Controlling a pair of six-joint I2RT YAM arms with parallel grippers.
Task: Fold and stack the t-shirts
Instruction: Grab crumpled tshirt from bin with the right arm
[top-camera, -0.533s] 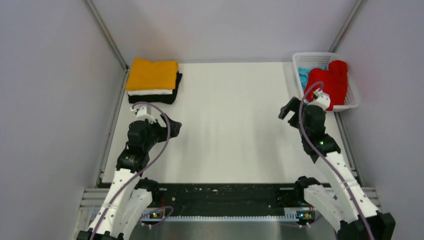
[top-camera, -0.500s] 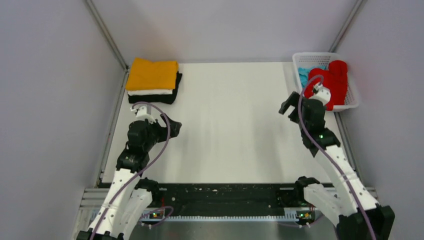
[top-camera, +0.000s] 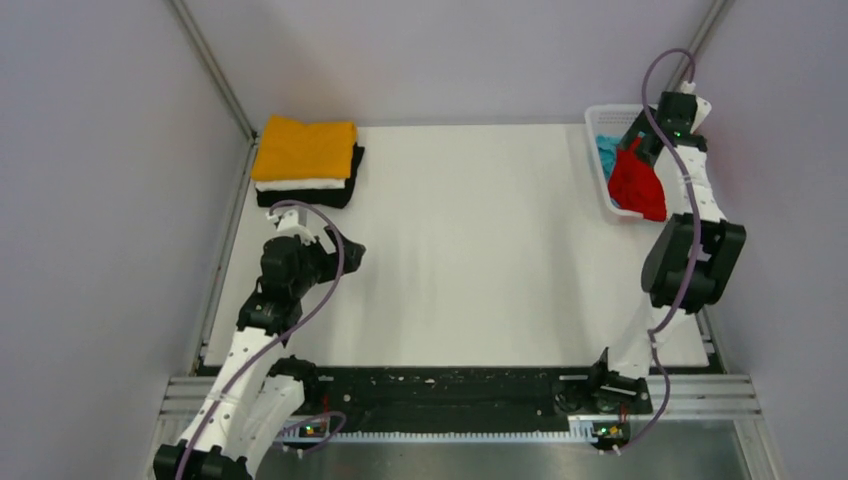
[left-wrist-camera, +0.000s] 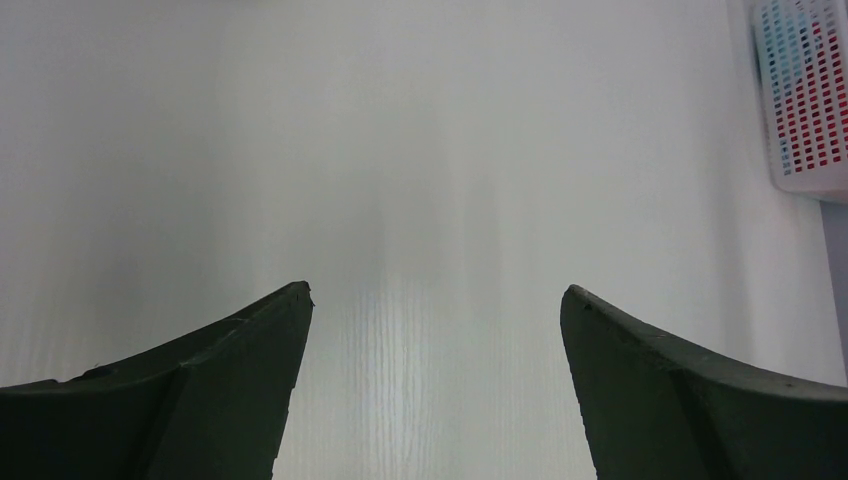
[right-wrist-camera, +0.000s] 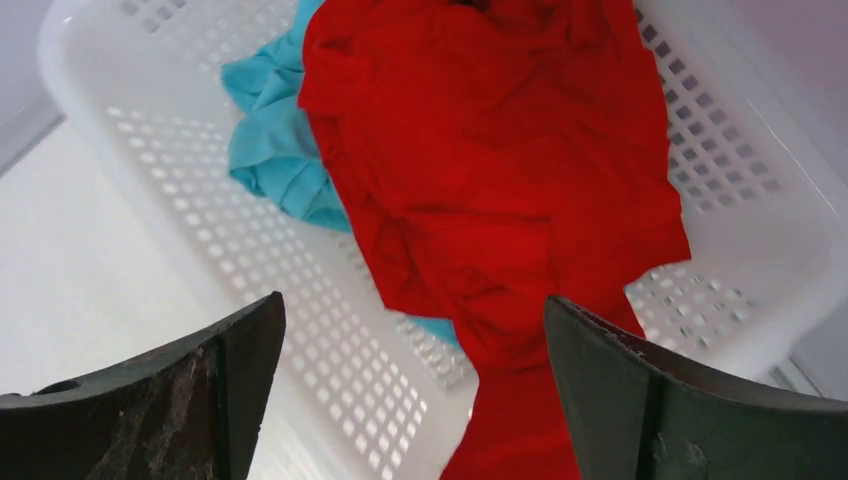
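The red t-shirt's edge (top-camera: 625, 154) (right-wrist-camera: 340, 125) beside the light blue one is below my right gripper's open fingers. My right gripper should go down into the basket onto that edge next.
A folded stack sits at the table's far left: the orange-yellow t-shirt (top-camera: 305, 147) on top, the white one (top-camera: 300, 184) under it, the black one (top-camera: 338, 192) at the bottom. The red t-shirt (top-camera: 636, 180) lies crumpled in the white basket (top-camera: 600, 118) and hangs over its near rim; the light blue t-shirt (top-camera: 607, 150) lies beside it. My right gripper (top-camera: 638, 140) hovers open over the basket. In its wrist view the gripper (right-wrist-camera: 414, 298) is above the red shirt (right-wrist-camera: 500, 170) and the blue shirt (right-wrist-camera: 275, 140), holding nothing. My left gripper (top-camera: 345, 252) is open and empty over bare table (left-wrist-camera: 435, 290).
The basket stands at the far right corner, seen as a lattice wall in the left wrist view (left-wrist-camera: 805, 100) and in the right wrist view (right-wrist-camera: 180, 170). Grey walls and metal rails close in the table on both sides. The white tabletop (top-camera: 470, 230) spreads between the arms.
My right arm has swung from the table's right side up and over the basket. The red t-shirt has shifted and now drapes over the basket's near rim. The left arm has barely moved.
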